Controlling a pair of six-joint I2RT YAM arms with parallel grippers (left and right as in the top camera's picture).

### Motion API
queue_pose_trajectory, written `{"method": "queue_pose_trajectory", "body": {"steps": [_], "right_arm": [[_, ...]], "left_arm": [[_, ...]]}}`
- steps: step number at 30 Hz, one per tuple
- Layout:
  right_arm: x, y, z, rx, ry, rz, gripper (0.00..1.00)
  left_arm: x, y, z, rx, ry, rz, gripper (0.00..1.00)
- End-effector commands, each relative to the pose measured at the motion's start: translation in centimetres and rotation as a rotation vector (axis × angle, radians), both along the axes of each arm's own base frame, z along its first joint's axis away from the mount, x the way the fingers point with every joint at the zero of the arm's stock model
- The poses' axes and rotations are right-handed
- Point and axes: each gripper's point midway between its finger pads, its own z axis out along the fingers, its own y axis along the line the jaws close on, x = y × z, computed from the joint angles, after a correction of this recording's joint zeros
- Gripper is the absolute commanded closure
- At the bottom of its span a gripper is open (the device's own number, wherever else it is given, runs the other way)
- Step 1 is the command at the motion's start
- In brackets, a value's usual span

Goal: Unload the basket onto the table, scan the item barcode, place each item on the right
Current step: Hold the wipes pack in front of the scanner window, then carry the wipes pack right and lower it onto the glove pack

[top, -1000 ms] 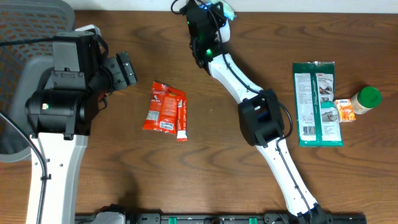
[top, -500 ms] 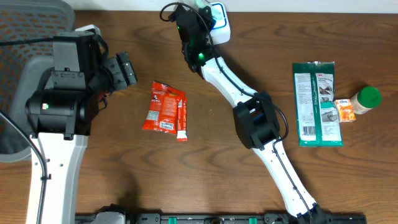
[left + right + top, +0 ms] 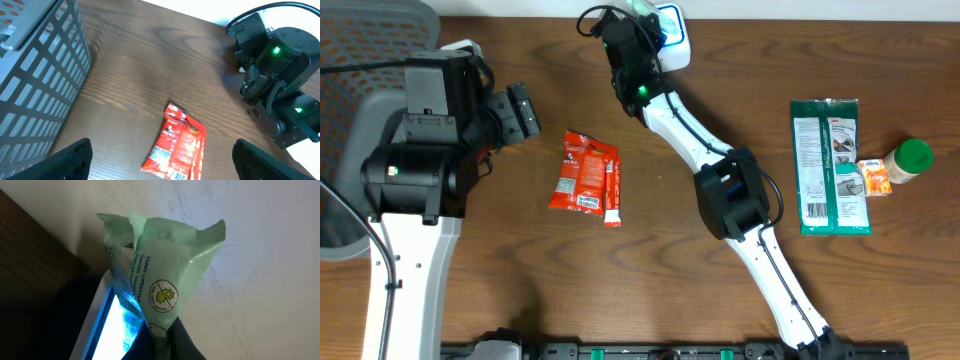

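Note:
I will next move my right gripper back and to the right in the overhead view to the green pack's uncovered face. Then I will lower it and let go of the packet.
My right gripper is shut on the lower end of a pale green packet printed with a germ symbol. It holds the packet upright against the blue-lit window of the white scanner. In the overhead view the right gripper sits at the table's back edge beside the scanner. A red snack packet lies flat on the wood; its barcode end faces the left wrist camera. My left gripper hangs open above the red packet, touching nothing.
A grey mesh basket stands to the left. On the right lie a green wipes pack, a small orange packet and a jar with a green lid. The right arm stretches diagonally across the middle.
Over the first half second the right arm swung left, shifting the green packet that was already over the scanner; it has held still since. The left arm has not moved.

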Motion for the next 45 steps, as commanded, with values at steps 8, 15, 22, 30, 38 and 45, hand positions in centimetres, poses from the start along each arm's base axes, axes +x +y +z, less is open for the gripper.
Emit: {"method": "queue_pose_trajectory", "body": {"steps": [8,15,22,30,38,45], "right_arm": [[-1.2,-2.6,10.0,0.197,-0.17,-0.137,0.99],[-5.2,-4.7,15.9,0.385,-0.096,-0.184,0.99],[-14.0,-5.7,17.2,0.678,0.308,-0.133,0.99],[-22.6,-9.3,14.7,0.726,0.751,-0.172,0.99],[-23.7,-16.2,11.8,0.762,0.859,-0.406,0.99],[-25.1,-20.6,7.3,0.818,0.999,-0.563,0.99]], "left_arm": [[0.1,0.3,0.1,0.005,-0.003,0.011,0.11],[0.1,0.3,0.1,0.005,-0.003,0.01,0.1],[0.1,0.3,0.1,0.005,-0.003,0.01,0.1],[0.1,0.3,0.1,0.005,-0.003,0.01,0.1],[0.1,0.3,0.1,0.005,-0.003,0.01,0.1],[0.1,0.3,0.1,0.005,-0.003,0.01,0.1]]}}
